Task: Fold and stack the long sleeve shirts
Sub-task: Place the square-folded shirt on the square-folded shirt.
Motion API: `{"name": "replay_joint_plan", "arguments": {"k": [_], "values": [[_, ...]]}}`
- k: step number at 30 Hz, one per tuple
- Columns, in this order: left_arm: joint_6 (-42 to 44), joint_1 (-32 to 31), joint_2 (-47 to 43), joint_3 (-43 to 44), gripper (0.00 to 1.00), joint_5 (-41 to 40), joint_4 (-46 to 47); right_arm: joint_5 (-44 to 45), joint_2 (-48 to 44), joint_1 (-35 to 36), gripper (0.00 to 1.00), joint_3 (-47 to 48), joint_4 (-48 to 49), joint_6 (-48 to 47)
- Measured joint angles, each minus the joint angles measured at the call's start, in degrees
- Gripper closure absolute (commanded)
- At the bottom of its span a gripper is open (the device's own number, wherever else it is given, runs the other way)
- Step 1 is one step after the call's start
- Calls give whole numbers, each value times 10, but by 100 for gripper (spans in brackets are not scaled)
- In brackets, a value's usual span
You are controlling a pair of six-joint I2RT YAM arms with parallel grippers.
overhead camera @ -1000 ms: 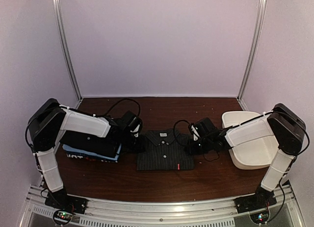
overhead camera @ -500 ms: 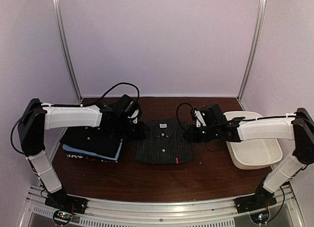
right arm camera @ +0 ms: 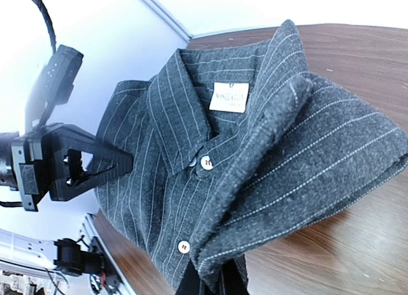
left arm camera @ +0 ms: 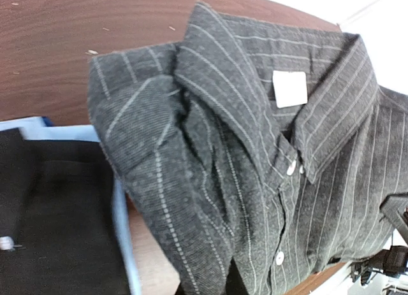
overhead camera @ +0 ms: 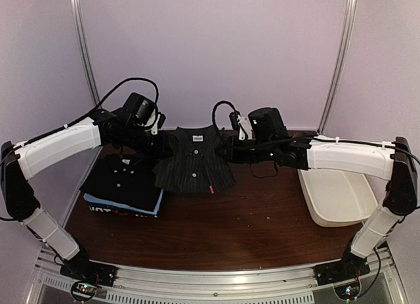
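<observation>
The folded pinstriped shirt goes in my right gripper over the folded black shirt [overhead camera: 125,180] next, below it and to its left in the top view. Then it comes down and is released.
The charcoal pinstriped long sleeve shirt [overhead camera: 194,161], folded with its collar up, hangs in the air between both arms above the table's back. My left gripper [overhead camera: 159,148] is shut on its left edge and my right gripper [overhead camera: 231,153] is shut on its right edge. In the left wrist view the shirt [left arm camera: 255,148] covers my fingers at the bottom. The right wrist view shows the cloth [right arm camera: 268,161] bunched over my dark fingers [right arm camera: 191,287]. A folded black shirt [overhead camera: 125,180] lies on a light blue one [overhead camera: 121,209] at the left.
A white plastic tub [overhead camera: 341,200] stands on the right side of the brown table [overhead camera: 249,232]. Metal frame posts [overhead camera: 88,67] rise at the back corners. Black cables [overhead camera: 223,113] loop above both wrists.
The right gripper closed on the shirt's right edge. Both arms then stretched out and lifted the pinstriped shirt off the table, carrying it up and toward the back.
</observation>
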Motion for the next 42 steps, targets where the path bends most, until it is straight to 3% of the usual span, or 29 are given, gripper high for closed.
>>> {"name": "replay_joint_plan", "arguments": {"k": [9,19,35,38,42], "values": [[68,178,-92,0,100,11,-106,-9,159,62,100,185,36,46],[151,337,-99,-13,100,17,-169,-26,333,99,100,349,75,104],[185,415,-64,-114,100,5,-124,-60,435,103,100,396,103,158],[191,427,-59,-127,100,7,-111,-65,435,103,86,393,113,161],[194,431,-49,-132,78,4,-104,-71,435,103,76,375,126,161]]}}
